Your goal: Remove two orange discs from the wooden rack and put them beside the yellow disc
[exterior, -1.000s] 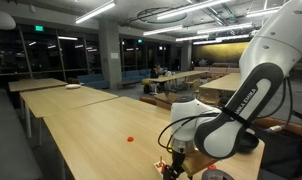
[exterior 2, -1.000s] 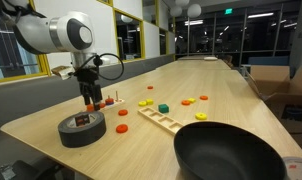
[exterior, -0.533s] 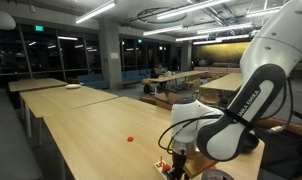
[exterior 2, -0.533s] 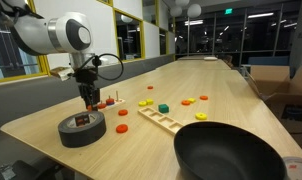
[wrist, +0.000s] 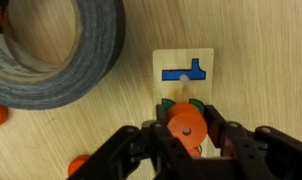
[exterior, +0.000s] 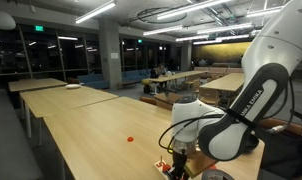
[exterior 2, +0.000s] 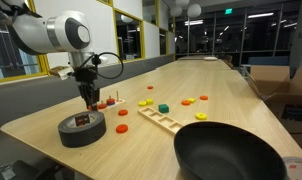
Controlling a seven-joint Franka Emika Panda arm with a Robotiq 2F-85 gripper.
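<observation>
The yellow disc lies past the rack from the tape roll. My gripper moves up and away from the roll next, then down beside the disc to release.
In the wrist view my gripper is shut on an orange disc that sits on the peg of the small wooden rack. A second orange disc lies stacked just under it, above a green piece. The rack's pale base carries a blue inlay. In an exterior view the gripper hangs low over that rack, right beside the tape roll. Small yellow pieces lie further along the table. I cannot tell which one is the yellow disc.
A grey tape roll lies close beside the rack. Loose orange discs and a green piece dot the table. A wooden ladder-shaped strip and a big black bowl lie nearer the camera.
The jaws have closed onto the orange disc on the peg. The arm itself has hardly moved.
</observation>
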